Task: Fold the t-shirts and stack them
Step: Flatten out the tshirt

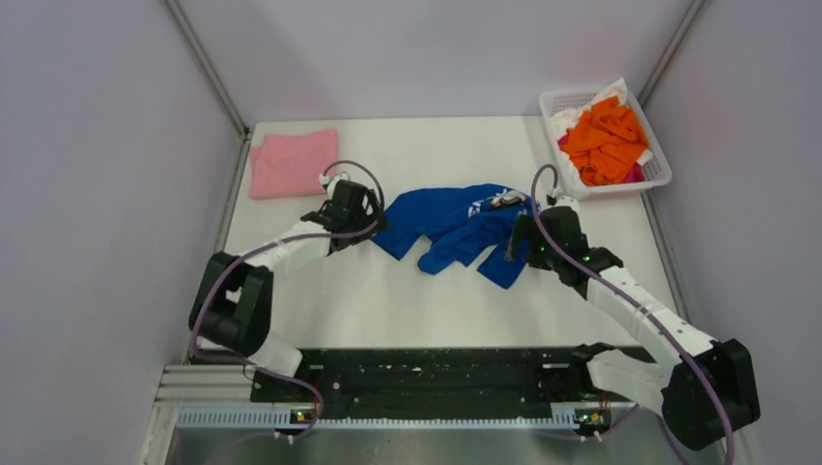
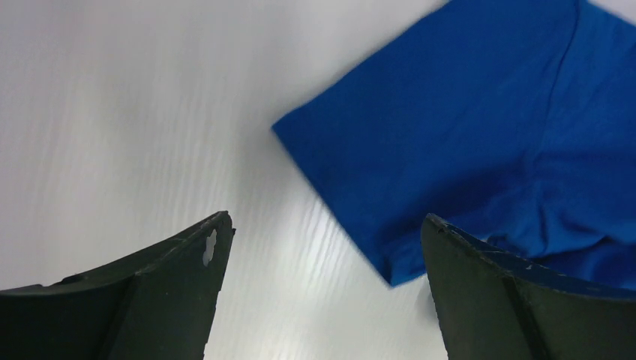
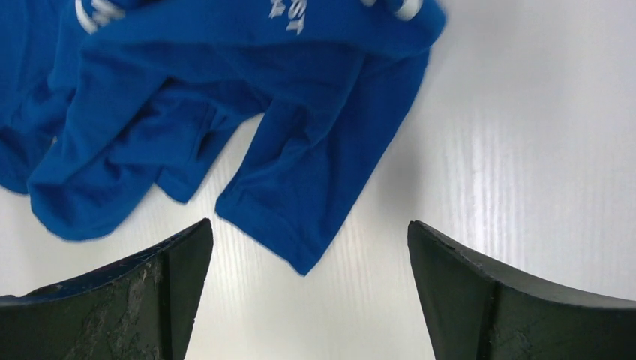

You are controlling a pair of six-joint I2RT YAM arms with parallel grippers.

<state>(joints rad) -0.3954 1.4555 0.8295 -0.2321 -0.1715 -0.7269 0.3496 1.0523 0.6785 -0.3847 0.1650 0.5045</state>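
Observation:
I should lower my left gripper next and move it outward onto the blue t-shirt's edge at its outer corner, which is just ahead of my open fingers.
A royal blue t-shirt lies crumpled in the middle of the table, its white lettering partly showing. A folded pink t-shirt rests at the far left corner. Orange t-shirts are heaped in the basket. My left gripper hovers at the blue shirt's left edge, open, with bare table between its fingers and blue cloth beside them. At the shirt's right side my right gripper is open too, holding nothing; a blue sleeve lies just ahead of its fingers.
A white lattice basket stands at the far right corner. Grey walls close in the white table on the left, back and right. The arms' black base rail runs along the near edge.

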